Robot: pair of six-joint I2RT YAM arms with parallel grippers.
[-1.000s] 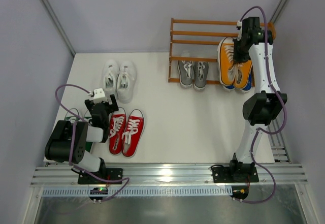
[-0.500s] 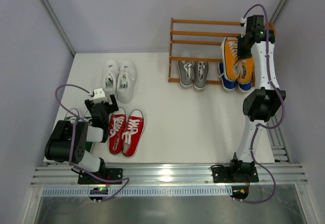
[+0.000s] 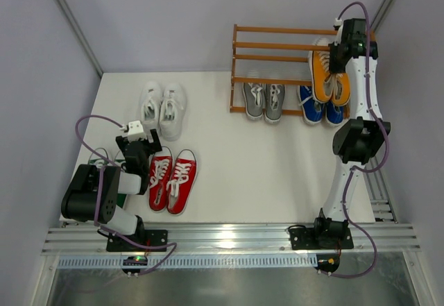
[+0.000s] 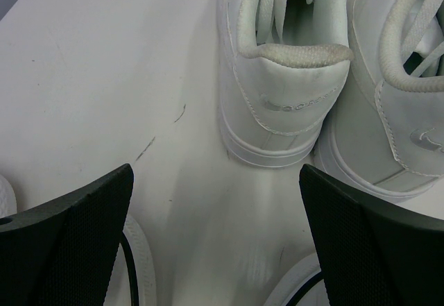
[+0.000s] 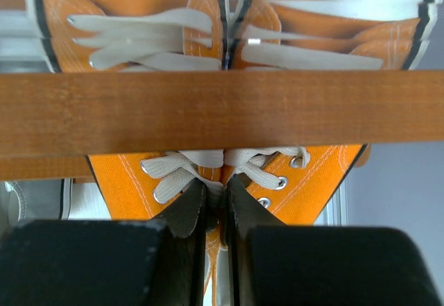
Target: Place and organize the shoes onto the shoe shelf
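I will move my right gripper slightly outward next, deeper into the shelf (image 3: pixel 277 46), and then open it there, because the heels of the orange shoes still stick out over the blue shoes (image 3: pixel 318 109).
My right gripper (image 3: pixel 334 69) is shut on the orange shoes (image 3: pixel 321 66), pinching the two inner sides together by the laces (image 5: pixel 182 172). It holds the pair toes to the back against the right end of the shoe shelf (image 3: pixel 277 46), and one slat (image 5: pixel 222 112) crosses in front of the pair. On the bottom tier stand the grey shoes (image 3: pixel 263 100) and the blue shoes (image 3: pixel 318 109). The white shoes (image 3: pixel 161 108) and red shoes (image 3: pixel 172 179) lie on the table. My left gripper (image 3: pixel 142 141) hangs open just behind the white heels (image 4: pixel 288 98), holding nothing.
A green shoe (image 3: pixel 129 184) peeks out from under the left arm, mostly hidden. White rubber toe caps (image 4: pixel 139 268) lie close under the left fingers (image 4: pixel 69 243). Grey walls close the table at the back and both sides, and a metal rail (image 3: pixel 229 238) runs along the front.
The right arm has carried the orange pair back, off the blue shoes and toward the shelf. The left arm has not moved.
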